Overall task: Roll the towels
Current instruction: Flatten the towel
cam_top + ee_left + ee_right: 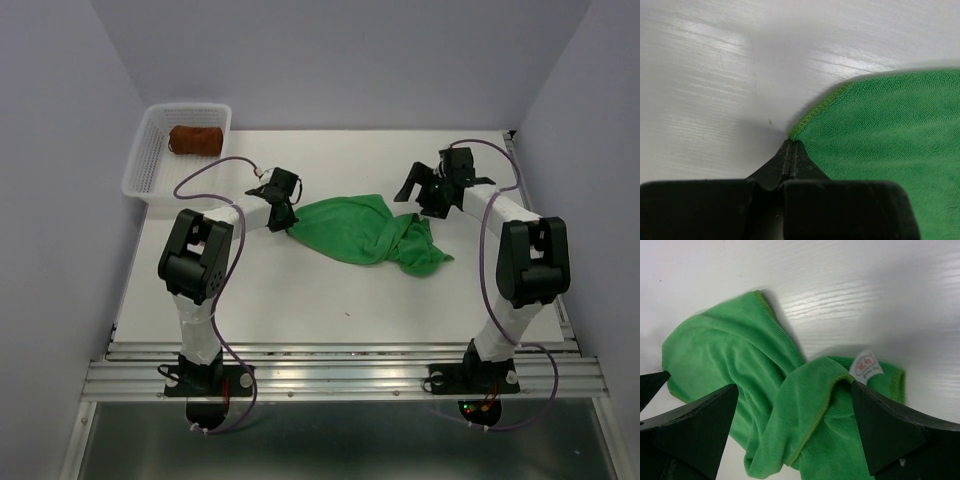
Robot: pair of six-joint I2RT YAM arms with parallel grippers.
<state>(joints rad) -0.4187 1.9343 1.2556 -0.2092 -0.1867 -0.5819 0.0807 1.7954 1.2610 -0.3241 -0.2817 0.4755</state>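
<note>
My right gripper's open fingers come down around the hem beside the white label next, as it lies below them and arches clear of the folds.
A green towel [365,232] lies crumpled in the middle of the white table, flatter on its left and bunched on its right. My left gripper [289,220] is shut on the towel's left corner; in the left wrist view the closed gripper [791,146] meets the corner of the towel [880,130]. My right gripper [418,196] is open above the bunched right end. In the right wrist view the gripper [795,425] straddles the twisted folds of the towel [790,405], which carries a white label [866,365].
A white basket [150,165] stands at the back left of the table and holds a brown rolled towel [195,138]. Lilac walls close in the left, right and back sides. An aluminium rail [340,375] runs along the near edge.
</note>
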